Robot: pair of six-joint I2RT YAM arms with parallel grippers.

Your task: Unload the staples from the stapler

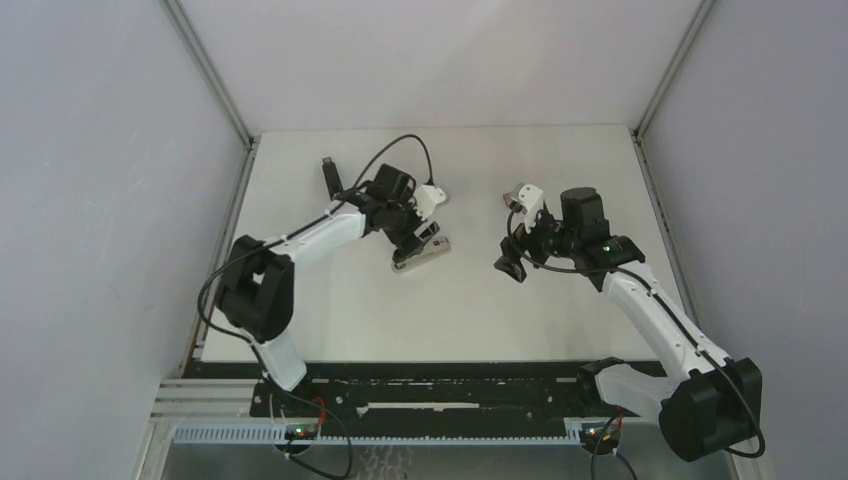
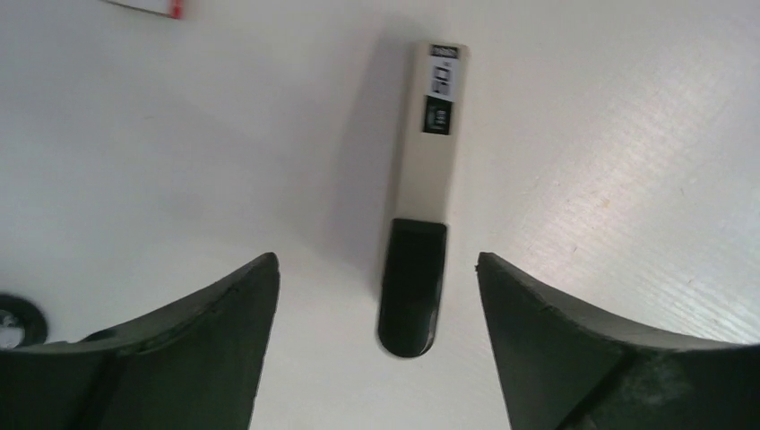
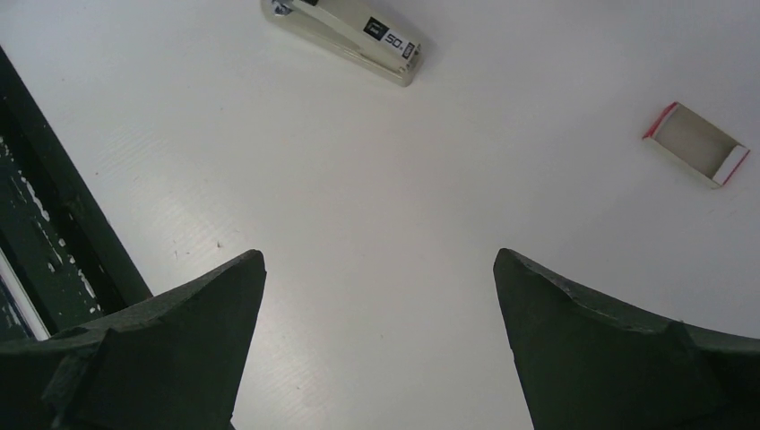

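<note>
The right gripper goes to the left in the top view and down onto the stapler's black end (image 3: 310,2) next, since the stapler still lies closed.
A beige stapler (image 1: 437,248) with a black end lies closed on the white table, left of the middle. My left gripper (image 1: 418,238) hovers right over it. In the left wrist view the stapler (image 2: 428,170) runs away from me, and its black end lies between the fingers of the left gripper (image 2: 376,260), which is open and touches neither side. My right gripper (image 1: 512,262) stands open over bare table to the right, nothing between its fingers (image 3: 378,254); from there the stapler (image 3: 345,36) shows far off. The staples are out of view.
A small red-and-white box (image 3: 697,143) lies open on the table, and a corner of this box (image 2: 148,7) shows in the left wrist view. A slim dark object (image 1: 327,175) lies at the back left. Grey walls close the table on three sides.
</note>
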